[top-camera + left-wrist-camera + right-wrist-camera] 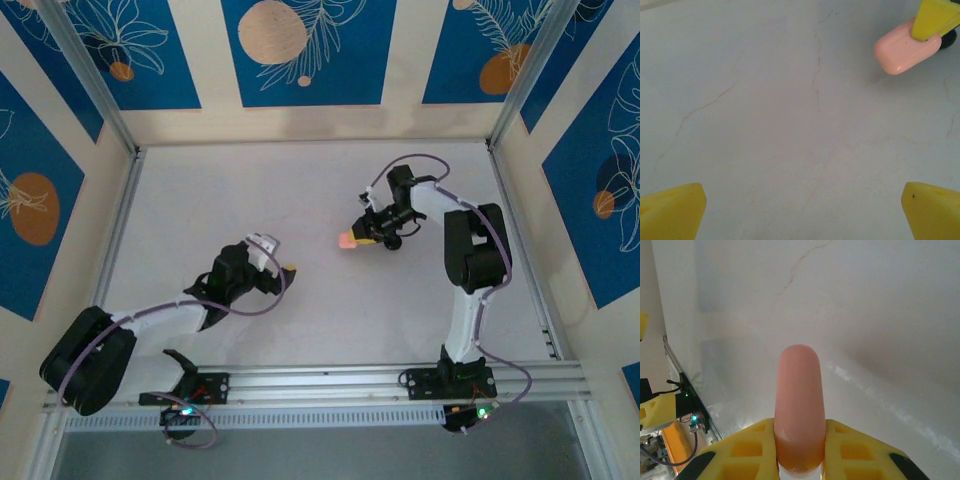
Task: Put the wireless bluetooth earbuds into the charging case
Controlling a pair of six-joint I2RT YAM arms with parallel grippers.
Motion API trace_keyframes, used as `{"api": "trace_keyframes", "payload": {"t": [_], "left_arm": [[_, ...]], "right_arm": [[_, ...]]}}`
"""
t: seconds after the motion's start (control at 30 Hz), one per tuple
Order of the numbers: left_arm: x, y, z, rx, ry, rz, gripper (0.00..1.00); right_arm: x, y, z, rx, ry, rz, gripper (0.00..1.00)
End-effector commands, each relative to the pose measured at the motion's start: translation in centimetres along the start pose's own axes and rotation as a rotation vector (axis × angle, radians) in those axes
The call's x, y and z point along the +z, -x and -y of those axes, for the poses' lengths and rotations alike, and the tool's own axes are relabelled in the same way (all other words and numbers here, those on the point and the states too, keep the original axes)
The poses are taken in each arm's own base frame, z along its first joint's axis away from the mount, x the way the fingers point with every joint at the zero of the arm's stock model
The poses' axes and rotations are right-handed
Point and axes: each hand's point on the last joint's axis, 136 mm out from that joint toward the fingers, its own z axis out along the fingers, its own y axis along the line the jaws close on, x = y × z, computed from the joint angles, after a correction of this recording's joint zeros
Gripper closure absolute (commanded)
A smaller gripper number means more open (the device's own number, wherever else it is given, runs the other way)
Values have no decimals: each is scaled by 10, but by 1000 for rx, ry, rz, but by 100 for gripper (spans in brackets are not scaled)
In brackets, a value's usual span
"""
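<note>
The tabletop is below, and my right gripper should put the charging case (347,241) down on it and let go of the case.
The charging case (347,241) is a smooth pink capsule, closed, held clear of the table near the middle. My right gripper (365,235) is shut on its rear end. In the right wrist view the charging case (798,400) juts forward between the yellow fingers (750,450) of the right gripper (799,442). My left gripper (277,255) hovers to the lower left of the case, open and holding nothing. In its wrist view the left gripper (802,210) spans bare table, with the charging case (902,50) at the upper right under a yellow finger (935,17). The earbuds are out of view.
The pale tabletop (300,190) shows thin cracks. An aluminium rail (330,380) carrying both arm bases runs along the near edge. Slanted frame posts (95,75) and patterned blue walls (300,50) close in the back and sides.
</note>
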Motion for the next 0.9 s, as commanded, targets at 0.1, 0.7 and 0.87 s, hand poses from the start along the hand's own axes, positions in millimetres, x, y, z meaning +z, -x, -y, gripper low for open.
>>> {"api": "trace_keyframes", "payload": {"t": [0.1, 0.7, 0.87], "left_arm": [[9, 9, -1, -12, 10, -5, 0], [17, 15, 1, -8, -2, -16, 0], [10, 20, -4, 4, 26, -14, 0]], "right_arm": [[8, -3, 1, 68, -2, -60, 94], [8, -5, 30, 151, -142, -94, 67], [-1, 1, 33, 147, -201, -66, 59]]}}
